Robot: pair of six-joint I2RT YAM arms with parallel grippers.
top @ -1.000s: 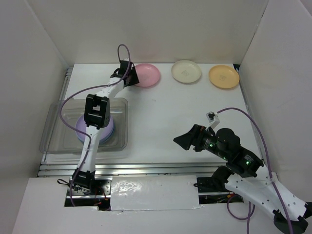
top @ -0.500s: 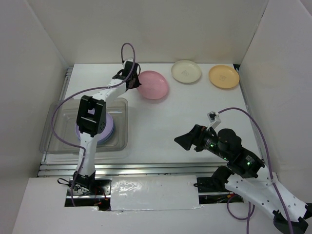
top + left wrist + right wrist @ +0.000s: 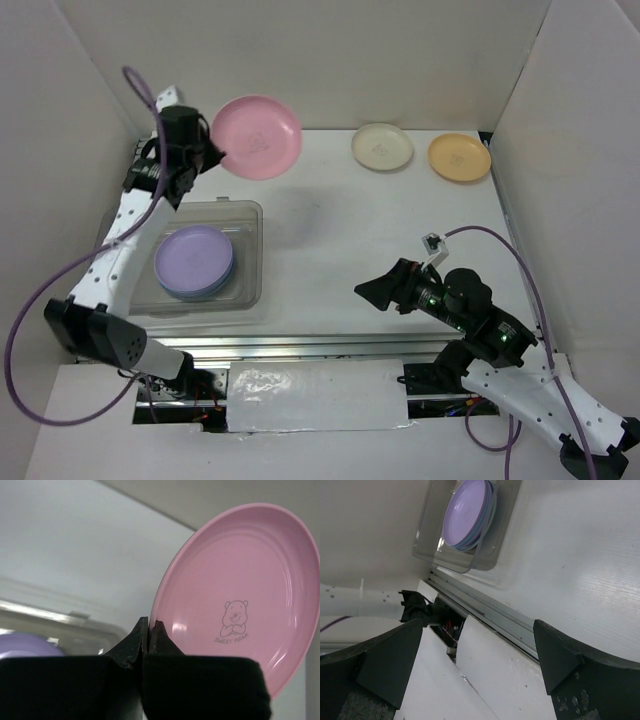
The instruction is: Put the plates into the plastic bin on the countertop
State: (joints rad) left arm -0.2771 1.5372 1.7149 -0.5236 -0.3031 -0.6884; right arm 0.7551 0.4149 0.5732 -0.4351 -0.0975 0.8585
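The robot's left gripper will next move back and down and let go of the pink plate on top of the purple plate (image 3: 194, 261), because the plates already in the bin (image 3: 248, 215) are stacked there.
My left gripper (image 3: 212, 152) is shut on the rim of the pink plate (image 3: 257, 137) and holds it tilted in the air above the back left of the countertop (image 3: 340, 240). In the left wrist view the pink plate (image 3: 240, 595) shows a bear print, pinched between my fingertips (image 3: 149, 630). The clear plastic bin (image 3: 248, 215) sits at the left with a stack topped by a purple plate (image 3: 194, 261), also in the right wrist view (image 3: 467, 512). A cream plate (image 3: 382, 147) and an orange plate (image 3: 459, 157) lie at the back. My right gripper (image 3: 375, 291) is open and empty.
White panels wall the table on the left, back and right. A metal rail (image 3: 330, 345) runs along the near edge, also in the right wrist view (image 3: 485, 615). The left arm's purple cable (image 3: 40, 300) loops out past the bin's left side.
My left gripper has lifted the pink plate off the countertop and swung it up and to the left, tilting it. The left arm has moved off the bin. The right arm has barely moved.
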